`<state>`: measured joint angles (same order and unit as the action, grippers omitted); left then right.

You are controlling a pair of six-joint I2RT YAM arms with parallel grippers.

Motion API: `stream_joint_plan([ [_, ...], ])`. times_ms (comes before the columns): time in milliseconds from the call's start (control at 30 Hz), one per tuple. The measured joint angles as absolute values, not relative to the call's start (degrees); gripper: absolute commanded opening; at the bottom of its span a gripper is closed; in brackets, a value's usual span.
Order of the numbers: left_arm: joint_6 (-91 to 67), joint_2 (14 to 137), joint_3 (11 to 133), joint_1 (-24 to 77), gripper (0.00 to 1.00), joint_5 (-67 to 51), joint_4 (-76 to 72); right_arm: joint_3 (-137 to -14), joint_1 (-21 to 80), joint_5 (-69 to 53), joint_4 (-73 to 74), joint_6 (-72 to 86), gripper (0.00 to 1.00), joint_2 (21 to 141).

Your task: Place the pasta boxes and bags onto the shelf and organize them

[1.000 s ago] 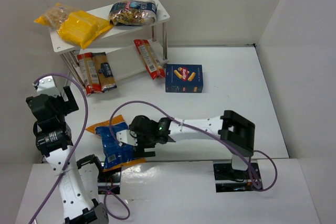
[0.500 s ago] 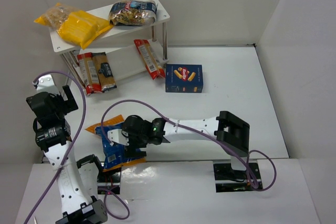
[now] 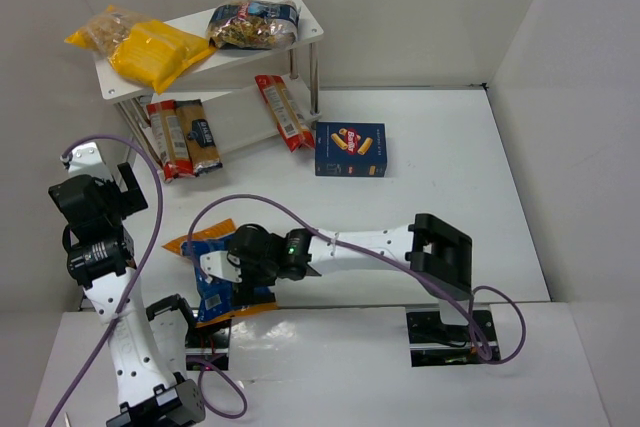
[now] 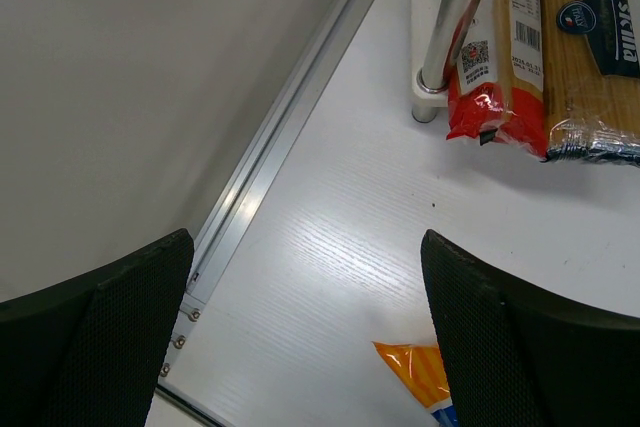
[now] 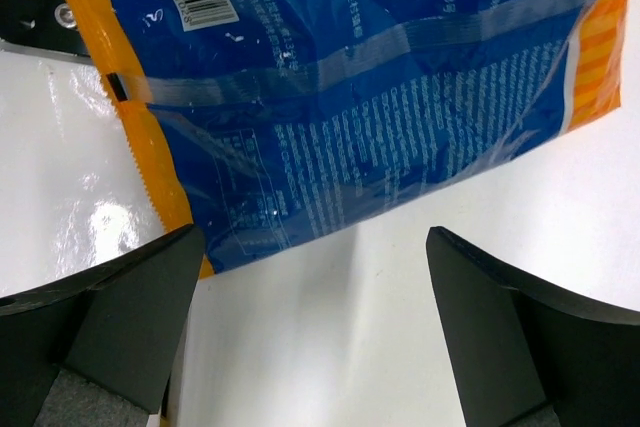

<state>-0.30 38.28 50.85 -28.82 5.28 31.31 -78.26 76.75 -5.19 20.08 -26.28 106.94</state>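
Observation:
The long edge of the blue bag lies below the right gripper's open fingers, so the right gripper will lower them onto that edge next and then close.
A crinkly blue bag with orange ends (image 3: 212, 292) lies on the table near the left arm's base; it fills the top of the right wrist view (image 5: 380, 77). My right gripper (image 3: 224, 275) hovers open over its edge (image 5: 310, 277), which reaches between the fingertips. My left gripper (image 3: 112, 192) stands open beside the left wall (image 4: 305, 277), with an orange bag corner (image 4: 418, 367) by its right finger. A dark-blue pasta box (image 3: 350, 150) lies flat right of the white shelf (image 3: 297, 3). A yellow bag (image 3: 155, 52) and a clear bag (image 3: 250, 25) rest on top.
On the shelf's lower board lie red-edged packs (image 3: 283, 112) (image 3: 165, 137) and a spaghetti pack (image 3: 202, 134). A shelf post (image 4: 455, 17) and pack ends (image 4: 495, 107) show ahead of the left gripper. An aluminium rail (image 4: 270, 177) runs along the left wall. White walls enclose the table.
My right arm has reached further left, bringing its open gripper over the blue bag. The left arm has barely shifted. Shelf and box are unchanged.

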Motion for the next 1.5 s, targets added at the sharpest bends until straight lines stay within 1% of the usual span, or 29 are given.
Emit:
stream_joint_plan([
  [333, -0.3, 38.3, 50.9, -28.8, 1.00, 5.3, 31.3, -80.0, 76.8, -5.1, 19.2, -26.3, 1.00, 113.0],
  [633, -0.3, 38.3, 50.9, -28.8, 1.00, 5.3, 31.3, -81.5, 76.8, -4.7, 18.6, -26.4, 1.00, 114.8],
  [667, -0.3, 38.3, 50.9, -28.8, 1.00, 5.3, 31.3, -81.6, 76.8, -4.7, 18.6, -26.5, 0.89, 115.0],
  [700, -0.3, 38.3, 50.9, -28.8, 1.00, 5.3, 31.3, -81.8, 76.8, -4.7, 18.6, -26.7, 0.76, 115.1],
  [733, -0.3, 38.3, 50.9, -28.8, 1.00, 5.3, 31.3, -81.9, 76.8, -4.9, 18.5, -27.0, 0.56, 115.3],
  [767, -0.3, 38.3, 50.9, -28.8, 1.00, 5.3, 31.3, -82.4, 76.8, -5.1, 18.6, -27.3, 0.03, 115.8],
  [800, -0.3, 38.3, 50.9, -28.8, 1.00, 5.3, 31.3, -83.1, 76.8, -5.1, 18.5, -27.7, 0.00, 116.3],
  [900, -0.3, 38.3, 50.9, -28.8, 1.00, 5.3, 31.3, -85.2, 76.2, -5.9, 18.1, -27.6, 0.00, 117.3],
  [1033, -0.3, 38.3, 50.9, -28.8, 1.00, 5.2, 31.3, -83.9, 73.3, -9.7, 18.8, -28.3, 0.00, 115.6],
  [1167, -0.3, 38.3, 50.9, -28.8, 1.00, 4.6, 31.3, -81.0, 65.2, -13.0, 22.9, -29.1, 0.00, 110.0],
  [1333, -0.2, 38.3, 50.9, -28.8, 1.00, 3.8, 31.3, -75.6, 53.4, -14.7, 26.8, -30.0, 0.00, 99.0],
  [1500, -0.2, 38.2, 50.9, -28.8, 1.00, 2.9, 31.3, -72.2, 48.3, -14.6, 29.3, -30.8, 0.00, 92.6],
])
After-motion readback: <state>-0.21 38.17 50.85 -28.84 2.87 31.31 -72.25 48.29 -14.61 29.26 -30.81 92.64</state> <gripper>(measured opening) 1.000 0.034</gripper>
